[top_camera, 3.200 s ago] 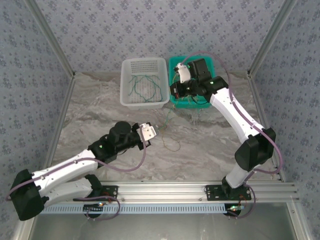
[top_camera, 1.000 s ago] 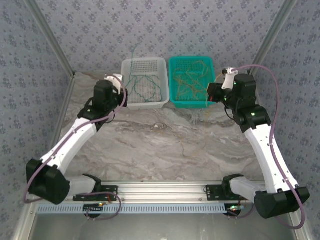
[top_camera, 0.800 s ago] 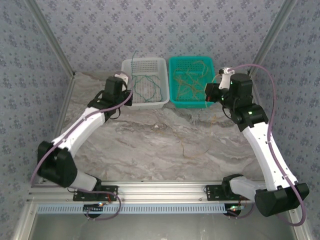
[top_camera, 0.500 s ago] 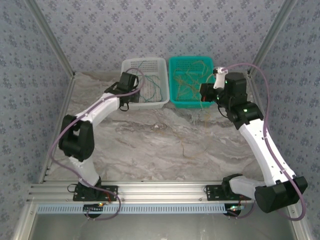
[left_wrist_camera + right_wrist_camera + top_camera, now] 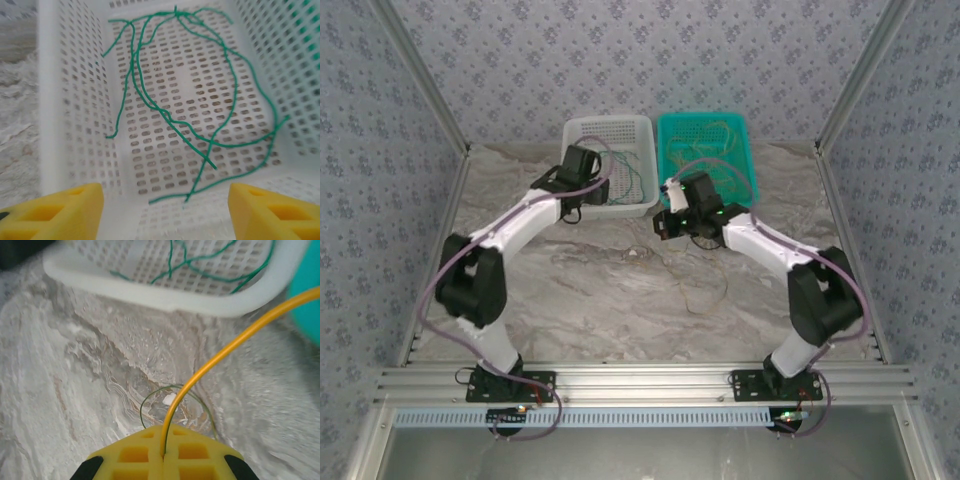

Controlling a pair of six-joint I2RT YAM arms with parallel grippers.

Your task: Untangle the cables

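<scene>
The robot will next move the yellow cable [image 5: 225, 347] back and over the thin green loop [image 5: 172, 402] on the tabletop with its right gripper, then let go of the cable there.
Several green cables [image 5: 165, 117] lie looped on the floor of the white basket [image 5: 70, 110]. My left gripper [image 5: 165, 212] hangs over that basket's near wall, open, with nothing between its yellow fingers; from above it sits at the basket's front [image 5: 596, 192]. My right gripper [image 5: 163, 452] is shut on a yellow cable [image 5: 225, 347] that runs up and right toward the teal basket [image 5: 307, 310]. It hovers low over the table just in front of the gap between the baskets [image 5: 660, 224]. A thin green cable [image 5: 145, 407] loops on the table under it.
The white basket [image 5: 605, 122] and the teal basket [image 5: 752, 170] stand side by side at the back. Yellowish cables [image 5: 720, 150] lie in the teal one. A thin strand [image 5: 705, 295] curls on the marble table in front of them. Walls close in on both sides.
My left gripper swung over the white basket and opened, leaving the green cable inside. My right gripper moved from the teal basket's right side to its front left, down near the table.
</scene>
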